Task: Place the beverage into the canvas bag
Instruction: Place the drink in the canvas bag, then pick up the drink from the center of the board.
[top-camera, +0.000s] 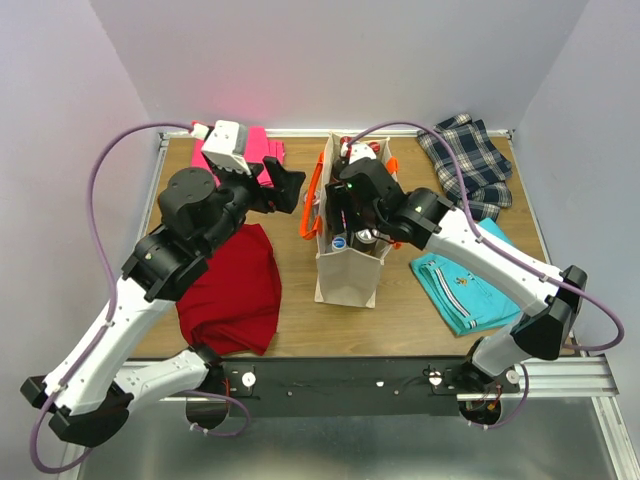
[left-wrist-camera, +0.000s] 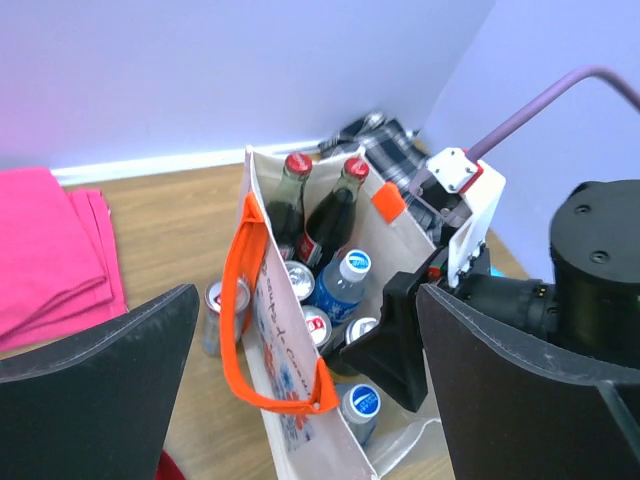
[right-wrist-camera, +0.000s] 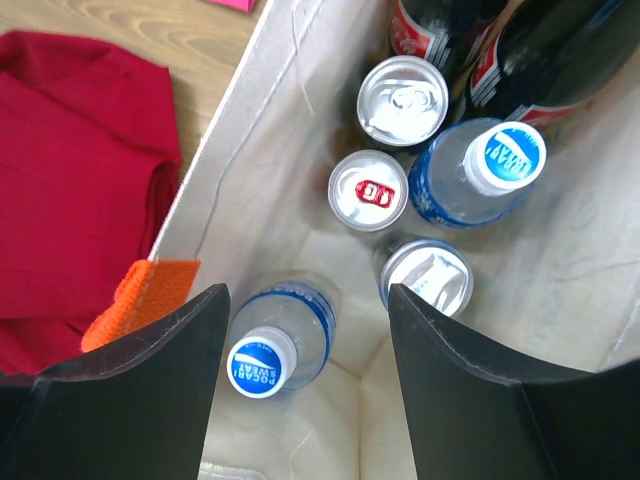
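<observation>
I need to tilt my left gripper downward next and lower it around the can's upper end (top-camera: 316, 197) (left-wrist-camera: 219, 294), because that can stands below it, still outside the bag's side.
The cream canvas bag (top-camera: 348, 278) with orange straps (left-wrist-camera: 238, 290) stands upright mid-table. Inside it are two cola bottles (left-wrist-camera: 293, 200), several cans (right-wrist-camera: 402, 97) and two blue-capped water bottles (right-wrist-camera: 278, 345). My right gripper (right-wrist-camera: 305, 390) is open and empty in the bag's mouth (top-camera: 355, 228), and one water bottle stands loose just below and between its fingers. My left gripper (left-wrist-camera: 310, 400) is open and empty, held in the air left of the bag (top-camera: 283, 188). One can (left-wrist-camera: 225, 310) stands on the table outside the bag's left wall.
A pink folded cloth (top-camera: 250, 145) lies at the back left and a red cloth (top-camera: 235, 290) at the front left. A plaid cloth (top-camera: 470, 160) is at the back right. A teal shirt (top-camera: 465, 280) lies right of the bag.
</observation>
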